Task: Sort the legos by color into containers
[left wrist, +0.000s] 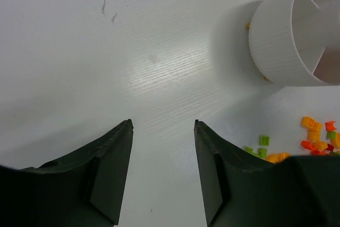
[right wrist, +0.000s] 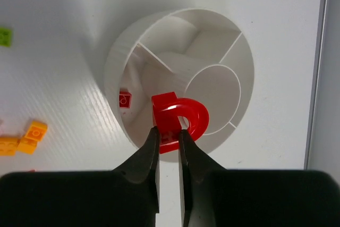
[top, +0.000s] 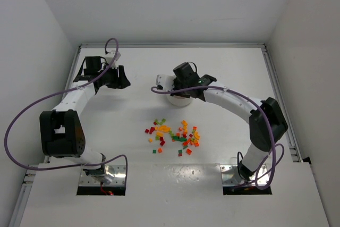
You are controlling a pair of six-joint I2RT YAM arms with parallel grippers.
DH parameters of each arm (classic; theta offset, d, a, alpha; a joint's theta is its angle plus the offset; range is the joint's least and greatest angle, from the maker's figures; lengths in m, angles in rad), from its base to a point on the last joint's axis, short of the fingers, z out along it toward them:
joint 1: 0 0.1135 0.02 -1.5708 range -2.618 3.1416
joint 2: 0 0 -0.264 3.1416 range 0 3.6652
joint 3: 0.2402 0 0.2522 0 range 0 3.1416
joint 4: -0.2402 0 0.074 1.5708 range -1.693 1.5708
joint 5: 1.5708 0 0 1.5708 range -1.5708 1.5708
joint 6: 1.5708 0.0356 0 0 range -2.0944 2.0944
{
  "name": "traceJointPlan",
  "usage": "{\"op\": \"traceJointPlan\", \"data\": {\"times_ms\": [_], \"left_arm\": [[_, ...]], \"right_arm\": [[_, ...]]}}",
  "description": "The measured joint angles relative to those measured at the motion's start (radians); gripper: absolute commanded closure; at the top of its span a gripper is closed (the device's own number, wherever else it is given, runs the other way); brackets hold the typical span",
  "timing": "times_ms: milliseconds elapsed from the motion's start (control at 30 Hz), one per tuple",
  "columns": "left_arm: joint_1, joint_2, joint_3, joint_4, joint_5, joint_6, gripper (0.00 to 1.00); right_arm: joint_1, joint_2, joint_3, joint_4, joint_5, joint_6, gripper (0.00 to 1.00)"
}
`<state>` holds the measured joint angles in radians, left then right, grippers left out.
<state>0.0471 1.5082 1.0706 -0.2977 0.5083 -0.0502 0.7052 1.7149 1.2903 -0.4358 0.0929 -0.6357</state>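
Observation:
Bare table borders the red brick at the lego pile's edge (top: 146,131), so next my left gripper should move down, back and to the right in the top view onto it.
My right gripper (right wrist: 168,130) is shut on a red lego (right wrist: 180,115), a block with a rounded arch, and holds it just above the near rim of the round white dish (right wrist: 114,62). One small red brick (right wrist: 125,100) lies in the left wedge container. The dish's round hub (right wrist: 215,97) shows behind the held piece. Loose legos (top: 175,134) in red, orange, yellow and green lie scattered below the dish (top: 171,99). My left gripper (left wrist: 163,123) stands open over bare table, left of the dish (left wrist: 276,41), with nothing between its fingers.
Orange bricks (right wrist: 24,139) and a green one (right wrist: 4,36) lie on the table left of the dish. Green bricks (left wrist: 263,140) and orange ones (left wrist: 313,128) sit to the right of my left gripper. A metal rail (top: 276,94) edges the table's right side.

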Motion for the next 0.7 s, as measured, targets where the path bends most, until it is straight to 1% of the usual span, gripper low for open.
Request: {"op": "traceJointPlan", "data": {"times_ms": [100,267,367,467,500,567,600,633,700], "left_arm": [[0.0,0.0,0.0,0.0,0.0,-0.003,0.44],[0.0,0.0,0.0,0.0,0.0,-0.004,0.44],[0.0,0.0,0.0,0.0,0.0,-0.003,0.44],[0.0,0.0,0.0,0.0,0.0,-0.003,0.44],[0.0,0.0,0.0,0.0,0.0,-0.003,0.44],[0.0,0.0,0.0,0.0,0.0,-0.003,0.44],[0.0,0.0,0.0,0.0,0.0,-0.003,0.44],[0.0,0.0,0.0,0.0,0.0,-0.003,0.44],[0.0,0.0,0.0,0.0,0.0,-0.003,0.44]], "right_arm": [[0.0,-0.002,0.0,-0.001,-0.008,0.0,0.91],[0.0,-0.002,-0.001,-0.005,-0.02,0.0,0.96],[0.0,-0.002,-0.001,-0.012,-0.03,0.0,0.96],[0.003,-0.002,-0.002,-0.02,-0.037,0.0,0.9],[0.004,-0.002,-0.002,-0.022,-0.039,0.0,0.84],[0.004,-0.002,-0.003,-0.022,-0.039,0.001,0.78],[0.004,-0.002,-0.005,-0.022,-0.037,0.001,0.71],[0.004,-0.002,-0.006,-0.022,-0.035,0.004,0.68],[0.004,-0.002,-0.008,-0.021,-0.027,0.003,0.63]]}}
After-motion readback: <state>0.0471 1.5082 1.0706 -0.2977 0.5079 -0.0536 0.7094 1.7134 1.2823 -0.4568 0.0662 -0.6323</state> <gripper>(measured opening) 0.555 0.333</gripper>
